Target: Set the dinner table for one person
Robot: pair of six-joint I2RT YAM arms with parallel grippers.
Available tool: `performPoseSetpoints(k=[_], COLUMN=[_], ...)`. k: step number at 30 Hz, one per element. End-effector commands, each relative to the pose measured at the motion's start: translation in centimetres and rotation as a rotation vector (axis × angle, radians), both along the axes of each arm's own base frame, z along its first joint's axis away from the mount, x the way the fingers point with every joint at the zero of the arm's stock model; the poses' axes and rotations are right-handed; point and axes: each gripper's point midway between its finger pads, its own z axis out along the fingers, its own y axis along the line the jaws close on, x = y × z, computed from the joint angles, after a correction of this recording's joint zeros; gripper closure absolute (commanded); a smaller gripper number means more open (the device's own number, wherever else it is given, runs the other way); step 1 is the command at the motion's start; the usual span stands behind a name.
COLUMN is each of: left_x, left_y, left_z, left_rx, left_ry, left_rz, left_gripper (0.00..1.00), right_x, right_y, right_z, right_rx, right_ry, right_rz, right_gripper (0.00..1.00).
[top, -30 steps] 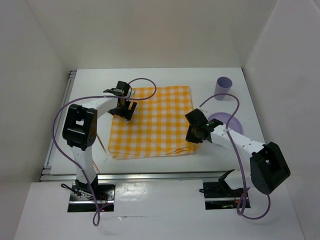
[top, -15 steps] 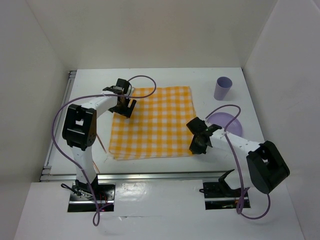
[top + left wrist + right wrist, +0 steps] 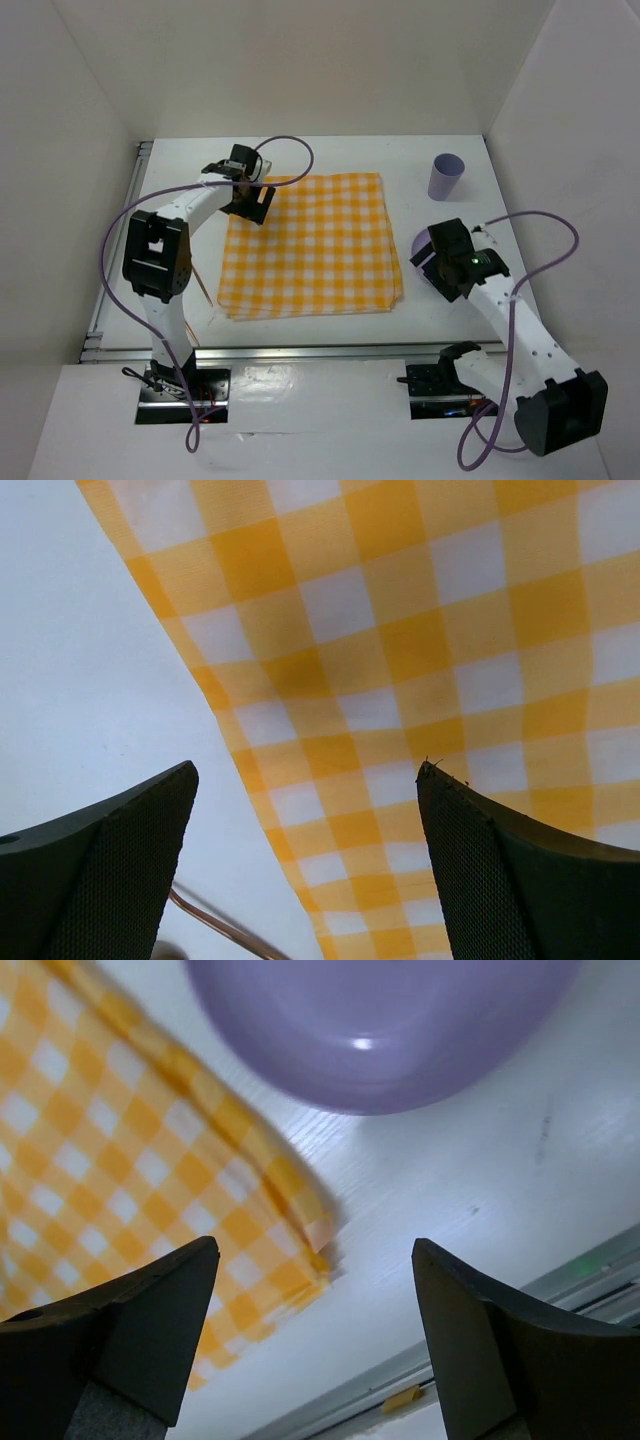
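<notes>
My right gripper next needs to move down and turn onto the purple plate's near rim (image 3: pixel 430 281) (image 3: pixel 410 1108). The bare table beside that rim leaves room for one finger outside the plate.
A yellow-and-white checked cloth (image 3: pixel 310 245) lies flat in the middle of the white dinner table (image 3: pixel 330 155). Over its far left corner hovers my left gripper (image 3: pixel 252 200), open. In the left wrist view the cloth's left edge (image 3: pixel 400 680) runs between the spread fingers (image 3: pixel 110 870) and nothing is held. My right gripper (image 3: pixel 437 265) is open just right of the cloth, above a purple plate (image 3: pixel 424 240) that the arm mostly hides. The right wrist view shows that plate (image 3: pixel 380 1020), the cloth's near right corner (image 3: pixel 150 1160) and bare table between the fingers (image 3: pixel 500 1350).
A purple cup (image 3: pixel 445 177) stands upright at the far right. A brownish fork and spoon (image 3: pixel 203 288) lie on the table left of the cloth; the fork's handle (image 3: pixel 210 920) shows low in the left wrist view. Metal rails (image 3: pixel 300 350) edge the near and left sides. White walls enclose the table.
My right gripper opened, let go of the cloth's near right corner and moved right over the plate. The cloth now lies flat. The left gripper shifted slightly farther away.
</notes>
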Motion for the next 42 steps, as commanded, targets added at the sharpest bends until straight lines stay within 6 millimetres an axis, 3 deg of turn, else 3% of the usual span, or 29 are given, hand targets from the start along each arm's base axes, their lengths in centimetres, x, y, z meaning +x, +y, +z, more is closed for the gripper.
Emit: performPoseSetpoints(k=[1,4,8,11,17,21,26,31,34,36,37,42], left_x=[0.2,0.1,-0.7,-1.4,-2.2,-3.1,-3.4,-3.9,-4.3,-4.7,-5.0,-5.8], left_y=[-1.2,-1.6,-1.7,-1.7,-1.6,-1.7,-2.0,-1.2,-0.9,-0.6,-0.5,0.1], left_z=[3.7,5.2,6.3,6.6,7.0,7.7,8.1,7.7,7.7,7.7,7.6,7.7], left_rx=[-0.073,-0.100,-0.115,-0.125,-0.129,-0.149,-0.166,-0.129,-0.114,-0.102,-0.101,-0.080], left_ry=[-0.054,-0.078,-0.103,-0.101,-0.101,-0.112,-0.109,-0.099,-0.093,-0.088,-0.085,-0.091], left_rz=[0.002,-0.010,-0.037,-0.043,-0.056,-0.067,-0.077,-0.067,-0.071,-0.065,-0.065,-0.063], left_gripper=[0.04,0.04,0.04,0.04,0.04,0.04,0.04,0.04,0.04,0.04,0.04,0.04], right_x=[-2.5,-4.3,-4.7,-3.0,-2.0,-1.0,0.3,-0.5,-0.4,-1.0,-1.0,-1.2], right_y=[-3.4,-5.0,-6.3,-6.2,-5.6,-7.1,-6.9,-6.4,-6.2,-6.3,-6.5,-7.2], right_z=[-0.7,-1.8,-2.8,-3.5,-7.4,-7.7,-8.7,-11.4,-12.3,-12.9,-12.9,-12.4], right_rx=[0.004,0.029,0.032,0.031,0.081,0.061,0.084,0.139,0.155,0.149,0.145,0.120], right_ry=[-0.023,-0.017,-0.018,-0.033,0.065,0.019,0.002,0.061,0.060,0.071,0.062,0.037], right_rz=[-0.239,-0.457,-0.675,-0.714,-0.873,-0.926,-0.933,-0.952,-0.970,-0.979,-0.990,-1.011], right_gripper=[0.14,0.14,0.14,0.17,0.17,0.19,0.19,0.22,0.32,0.51,0.70,0.98])
